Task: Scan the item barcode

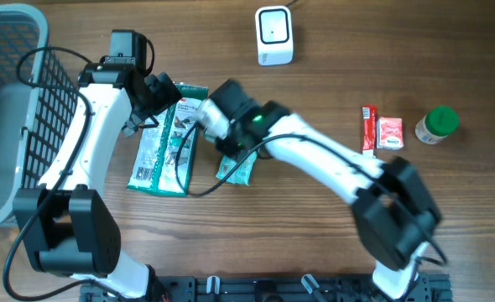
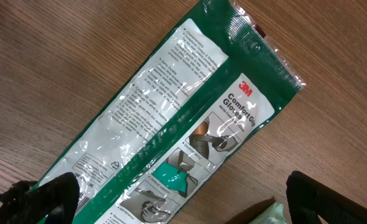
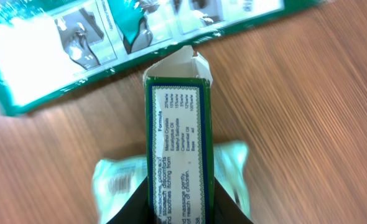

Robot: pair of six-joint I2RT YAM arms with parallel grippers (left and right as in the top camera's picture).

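My right gripper needs to move over the scanner next and down beside the red stick pack, then release it, because the pack is to its right in the overhead view.
A narrow green-and-blue carton with small printed text and an open top flap stands between the fingers of my right gripper, which is shut on its two sides. Under it lies a pale green pouch. In the overhead view the right gripper is over the right edge of a green glove pack. The white scanner stands at the far middle of the table. My left gripper hangs open over the glove pack, holding nothing.
A grey wire basket fills the left side. At the right lie a red stick pack, a pink sachet and a green-lidded jar. The pale green pouch lies beside the glove pack.
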